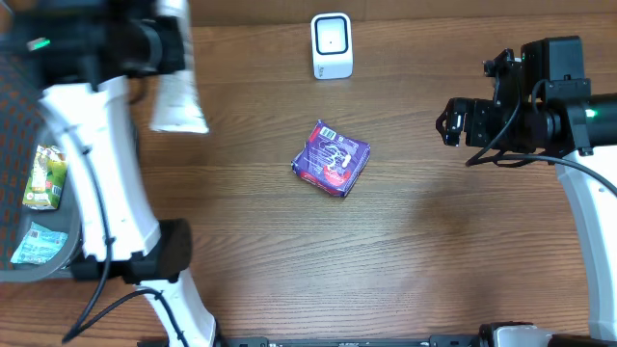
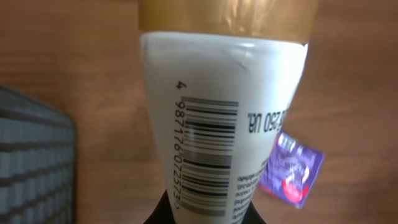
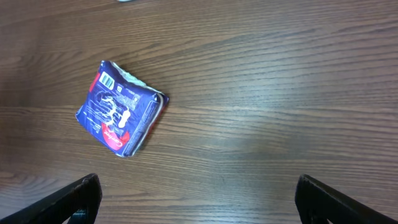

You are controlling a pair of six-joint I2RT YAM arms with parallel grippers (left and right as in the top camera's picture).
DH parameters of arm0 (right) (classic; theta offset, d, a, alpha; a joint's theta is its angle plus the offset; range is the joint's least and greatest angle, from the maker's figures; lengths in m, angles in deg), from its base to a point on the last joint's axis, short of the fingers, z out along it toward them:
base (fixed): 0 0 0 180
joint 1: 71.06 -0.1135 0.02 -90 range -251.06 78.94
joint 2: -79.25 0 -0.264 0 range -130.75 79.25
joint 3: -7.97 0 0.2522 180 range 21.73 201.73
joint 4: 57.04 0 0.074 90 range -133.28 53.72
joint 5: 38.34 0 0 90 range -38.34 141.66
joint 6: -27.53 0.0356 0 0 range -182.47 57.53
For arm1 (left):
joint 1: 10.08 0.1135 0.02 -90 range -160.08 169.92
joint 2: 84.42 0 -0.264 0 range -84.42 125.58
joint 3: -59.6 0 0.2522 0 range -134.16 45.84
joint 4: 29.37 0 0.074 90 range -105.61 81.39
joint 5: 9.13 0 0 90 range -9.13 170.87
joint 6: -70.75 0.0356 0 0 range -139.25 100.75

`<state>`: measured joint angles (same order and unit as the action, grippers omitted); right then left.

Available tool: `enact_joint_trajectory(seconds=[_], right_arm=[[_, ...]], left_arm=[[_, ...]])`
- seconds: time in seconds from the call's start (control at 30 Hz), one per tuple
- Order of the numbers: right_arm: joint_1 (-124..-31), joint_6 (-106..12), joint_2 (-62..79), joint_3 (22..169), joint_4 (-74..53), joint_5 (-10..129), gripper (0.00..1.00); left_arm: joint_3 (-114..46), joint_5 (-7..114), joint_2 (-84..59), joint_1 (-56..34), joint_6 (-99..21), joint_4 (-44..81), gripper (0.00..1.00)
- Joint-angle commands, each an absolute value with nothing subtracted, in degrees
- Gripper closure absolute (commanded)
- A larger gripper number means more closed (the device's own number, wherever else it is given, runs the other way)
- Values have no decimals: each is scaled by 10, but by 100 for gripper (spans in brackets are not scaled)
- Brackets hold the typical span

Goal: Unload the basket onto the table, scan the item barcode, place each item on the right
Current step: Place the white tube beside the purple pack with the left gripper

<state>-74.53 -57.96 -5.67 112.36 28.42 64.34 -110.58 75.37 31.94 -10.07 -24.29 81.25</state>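
Note:
Next, my left gripper moves down toward the purple packet, onto the bare wood point(image 1: 258, 162) beside its edge facing the basket, since the tube hangs high above the table.
My left gripper point(image 2: 202, 214) is shut on a white tube point(image 2: 217, 118) with a gold end. The tube's barcode point(image 2: 208, 155) faces the left wrist camera. In the overhead view the tube point(image 1: 179, 101) hangs above the table's back left, held by the left gripper point(image 1: 166, 48). A white scanner point(image 1: 332, 45) stands at the back centre, to the right of the tube. My right gripper point(image 3: 199, 199) is open with nothing between its fingers, and it hovers at the right point(image 1: 448, 120).
A purple packet point(image 1: 332, 157) lies mid-table and also shows as the purple packet point(image 3: 121, 116) under the right wrist. A dark mesh basket point(image 1: 14, 116) at the left edge holds a green carton point(image 1: 43, 178) and a blue packet point(image 1: 39, 241).

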Motion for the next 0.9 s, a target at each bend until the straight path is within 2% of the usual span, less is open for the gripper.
enact_joint_trajectory(seconds=[0.0, 0.27, 0.5, 0.67, 0.87], right_arm=[[-746, -578, -57, 1128, 286, 646, 0], [-746, -578, -57, 1128, 285, 646, 0], [-746, -578, -57, 1128, 286, 646, 0], [-746, -578, -57, 1128, 286, 646, 0], [-746, -578, -57, 1128, 286, 646, 0]], left_arm=[[-1033, 829, 338, -151, -278, 798, 96], [-816, 828, 381, -233, -276, 676, 96], [-646, 822, 406, -250, -237, 516, 96], [-544, 772, 409, -257, -235, 413, 96], [-512, 698, 409, -271, -280, 398, 96]])
